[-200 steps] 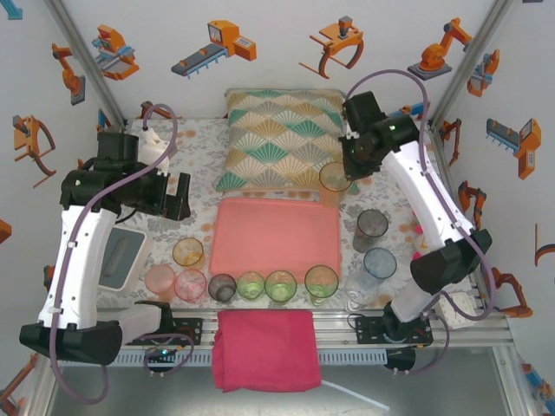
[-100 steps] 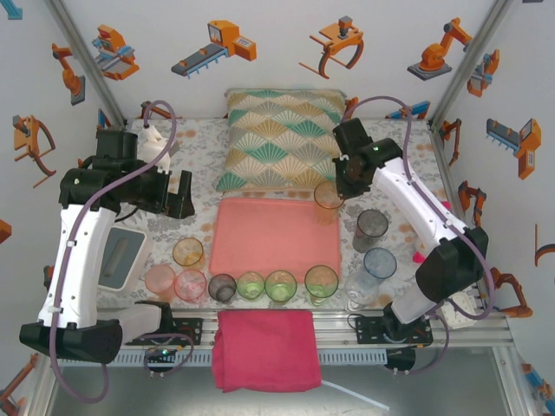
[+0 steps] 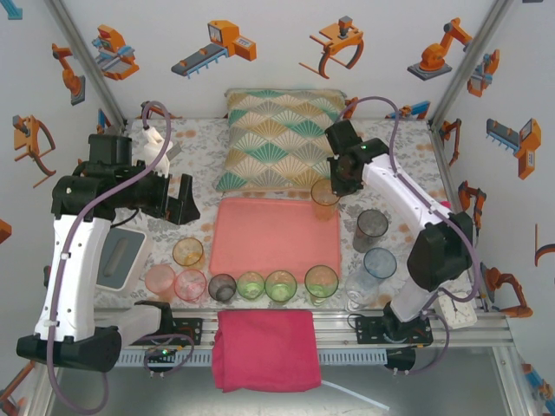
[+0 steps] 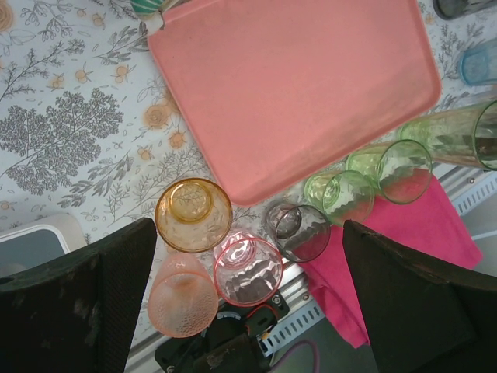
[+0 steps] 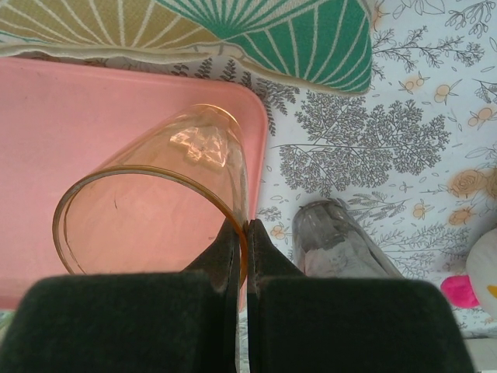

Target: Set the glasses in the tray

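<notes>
I should next lower my right gripper to stand the amber glass in the tray's empty far corner [image 3: 326, 218] [image 5: 217, 120] by the cushion and let go of the rim of the glass.
The salmon-pink tray [image 3: 276, 236] [image 4: 295, 85] [image 5: 70, 116] lies mid-table with nothing in it. My right gripper [image 3: 336, 180] [image 5: 242, 233] is shut on the rim of an amber glass [image 3: 325, 198] [image 5: 155, 202], held tilted over the tray's far right corner. A smoky grey glass [image 3: 370, 227] [image 5: 342, 245] stands right of the tray, with a blue glass [image 3: 379, 263] and a clear one [image 3: 360, 289] nearer. Several tinted glasses line the tray's near edge, from a peach glass [image 3: 159, 279] [image 4: 182, 294] to a green glass [image 3: 321, 281]. My left gripper [image 3: 178, 198] [image 4: 248, 229] hangs open above the pink glass [image 4: 247, 270].
A fan-patterned cushion [image 3: 282, 139] lies just behind the tray. A magenta folded cloth [image 3: 264, 347] hangs over the front rail. A white box [image 3: 121, 256] sits at the left under my left arm. Patterned walls close in both sides.
My right gripper has lowered the amber glass, with little sideways shift, near the tray's far right corner. The left arm has barely shifted.
</notes>
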